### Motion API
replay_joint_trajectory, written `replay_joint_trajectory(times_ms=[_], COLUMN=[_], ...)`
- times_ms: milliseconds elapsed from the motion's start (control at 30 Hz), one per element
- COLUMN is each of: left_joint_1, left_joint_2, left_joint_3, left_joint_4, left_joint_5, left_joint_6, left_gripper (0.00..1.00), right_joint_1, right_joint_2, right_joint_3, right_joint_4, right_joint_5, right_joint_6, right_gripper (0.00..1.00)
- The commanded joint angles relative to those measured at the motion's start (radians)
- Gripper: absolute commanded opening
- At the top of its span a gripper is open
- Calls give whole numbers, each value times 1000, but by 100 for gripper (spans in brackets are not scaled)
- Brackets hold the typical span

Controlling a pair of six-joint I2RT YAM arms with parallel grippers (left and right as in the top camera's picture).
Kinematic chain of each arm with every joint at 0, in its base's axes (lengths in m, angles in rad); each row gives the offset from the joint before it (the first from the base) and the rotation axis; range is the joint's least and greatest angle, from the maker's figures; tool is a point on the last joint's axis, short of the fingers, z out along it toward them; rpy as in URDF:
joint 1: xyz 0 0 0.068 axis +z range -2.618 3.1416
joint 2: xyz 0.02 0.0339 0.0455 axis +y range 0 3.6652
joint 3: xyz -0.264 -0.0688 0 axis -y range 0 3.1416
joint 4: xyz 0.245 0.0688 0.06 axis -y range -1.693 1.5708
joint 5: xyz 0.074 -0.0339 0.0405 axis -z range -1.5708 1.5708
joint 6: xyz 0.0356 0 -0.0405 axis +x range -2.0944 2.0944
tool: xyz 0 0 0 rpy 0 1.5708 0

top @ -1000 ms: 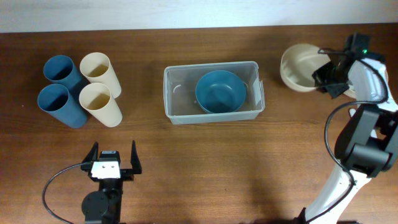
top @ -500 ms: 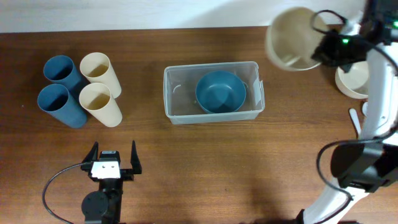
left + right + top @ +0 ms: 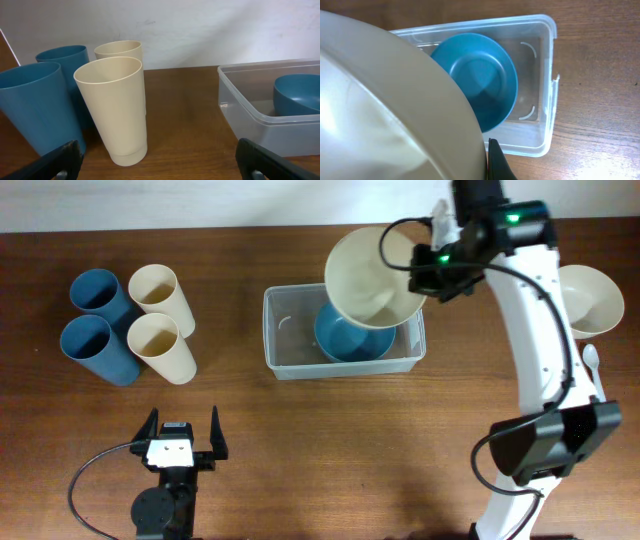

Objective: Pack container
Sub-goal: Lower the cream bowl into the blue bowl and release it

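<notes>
My right gripper moves down and to the left in the overhead view next and releases the cream bowl into the blue bowl [image 3: 350,338] [image 3: 480,80], since that stands empty.
The clear plastic container [image 3: 290,345] sits mid-table with a blue bowl [image 3: 350,338] inside; both also show in the right wrist view, container [image 3: 542,90], blue bowl [image 3: 480,80]. My right gripper [image 3: 425,268] is shut on the rim of a cream bowl [image 3: 370,275] and holds it tilted above the container's right half; the bowl fills the left part of the right wrist view [image 3: 385,110], one finger [image 3: 497,162] against it. My left gripper [image 3: 182,442] is open and empty near the front edge, facing the cups and the container's left end [image 3: 250,107].
Two blue cups [image 3: 95,290] [image 3: 92,345] and two cream cups [image 3: 158,292] [image 3: 160,345] stand at the left. Another cream bowl [image 3: 590,298] and a white spoon [image 3: 592,360] lie at the far right.
My right arm has lifted the cream bowl from the far right and carried it left, to above the container. The left arm has not moved.
</notes>
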Motion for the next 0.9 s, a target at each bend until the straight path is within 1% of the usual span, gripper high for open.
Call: replay_joint_trajectory(times_ms=[0, 167, 367, 867], left_joint_1=[5, 5, 5, 5], left_joint_2=[-8, -8, -8, -8], left_joint_3=[-4, -4, -4, -4], left_joint_4=[-2, -3, -2, -2], left_joint_5=[13, 13, 13, 13], left_joint_6=[12, 12, 12, 12], left_gripper=[100, 100, 100, 100], right_joint_1=[20, 20, 21, 34], right_joint_2=[38, 84, 151, 258], right_joint_3=[3, 1, 1, 1], right_joint_4=[10, 8, 16, 21], right_joint_5=[75, 69, 2, 7], right_joint_6=[37, 38, 37, 34], right_gripper=[4, 4, 4, 4])
